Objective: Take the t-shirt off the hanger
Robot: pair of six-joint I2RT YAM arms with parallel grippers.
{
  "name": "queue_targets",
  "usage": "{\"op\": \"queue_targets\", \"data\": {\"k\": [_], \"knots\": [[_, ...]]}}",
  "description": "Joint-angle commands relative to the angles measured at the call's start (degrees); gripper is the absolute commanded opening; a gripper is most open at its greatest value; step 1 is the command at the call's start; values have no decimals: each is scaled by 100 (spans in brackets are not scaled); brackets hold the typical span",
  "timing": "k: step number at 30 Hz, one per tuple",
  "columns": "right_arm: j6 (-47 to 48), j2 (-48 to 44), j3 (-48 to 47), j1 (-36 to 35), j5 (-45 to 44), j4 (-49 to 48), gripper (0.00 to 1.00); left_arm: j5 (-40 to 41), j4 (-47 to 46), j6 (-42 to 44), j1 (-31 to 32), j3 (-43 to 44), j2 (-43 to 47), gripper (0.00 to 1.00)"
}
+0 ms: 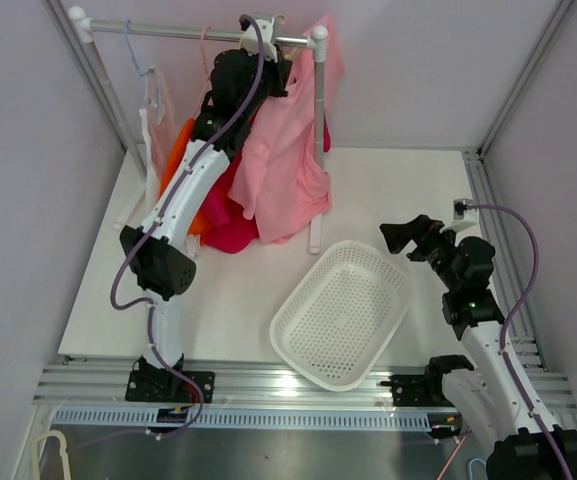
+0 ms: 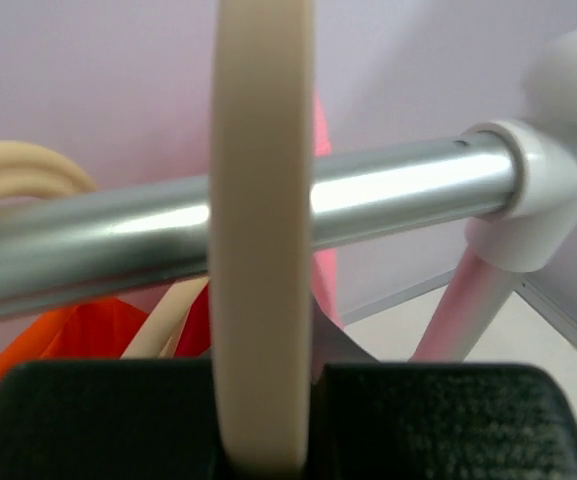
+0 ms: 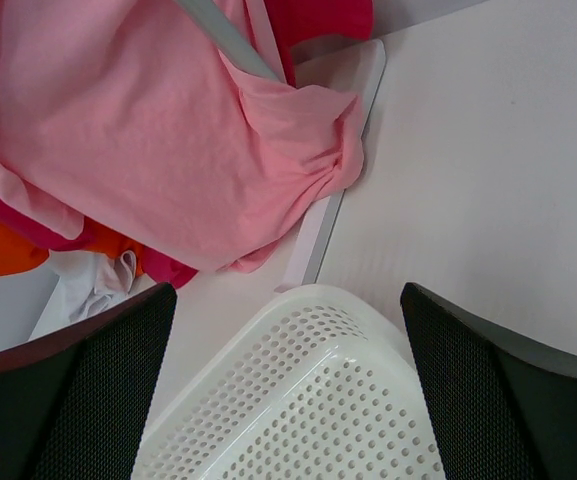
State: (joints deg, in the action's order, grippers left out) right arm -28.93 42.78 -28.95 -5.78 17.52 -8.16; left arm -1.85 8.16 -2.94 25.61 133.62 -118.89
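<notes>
My right gripper is to swing to the left in the top view across the basket next and turn onto the pink t-shirt's lower edge (image 1: pixel 293 230) (image 3: pixel 276 236), because that edge hangs free.
A pink t-shirt (image 1: pixel 286 160) hangs from a cream hanger on the metal rail (image 1: pixel 183 32) at the back; it also shows in the right wrist view (image 3: pixel 158 130). My left gripper (image 1: pixel 251 60) is up at the rail. In the left wrist view it is shut on the cream hanger hook (image 2: pixel 263 230), which loops over the rail (image 2: pixel 388 195). My right gripper (image 1: pixel 408 238) is open and empty, low over the table beside the basket, with its fingers (image 3: pixel 78 400) wide apart.
A white perforated basket (image 1: pixel 343 312) sits on the table in front of the rack, also in the right wrist view (image 3: pixel 298 410). Orange and magenta garments (image 1: pixel 223 215) hang left of the pink shirt. The rack's white upright (image 1: pixel 318 140) stands at the right.
</notes>
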Motion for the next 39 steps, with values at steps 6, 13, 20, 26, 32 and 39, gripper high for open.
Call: {"op": "queue_targets", "data": {"k": [6, 13, 20, 26, 32, 39], "knots": [[315, 388, -471, -316, 883, -291, 99, 2106, 325, -265, 304, -133, 1403, 1], [1098, 423, -1375, -1617, 1191, 287, 100, 3619, 1387, -1165, 515, -1373, 2720, 1], [1591, 897, -2421, -3155, 1474, 790, 99, 4534, 1460, -1261, 1051, -2506, 3679, 1], [2058, 1978, -3002, -4378, 982, 624, 99, 4659, 2110, -1779, 1157, -2613, 3689, 1], [1961, 3033, -3257, -5029, 1008, -97, 98, 4483, 2207, -1929, 1157, -2587, 3654, 0], [2233, 3395, -3321, -5697, -10, -666, 86, 4114, 2611, -2693, 1157, -2710, 3654, 1]]}}
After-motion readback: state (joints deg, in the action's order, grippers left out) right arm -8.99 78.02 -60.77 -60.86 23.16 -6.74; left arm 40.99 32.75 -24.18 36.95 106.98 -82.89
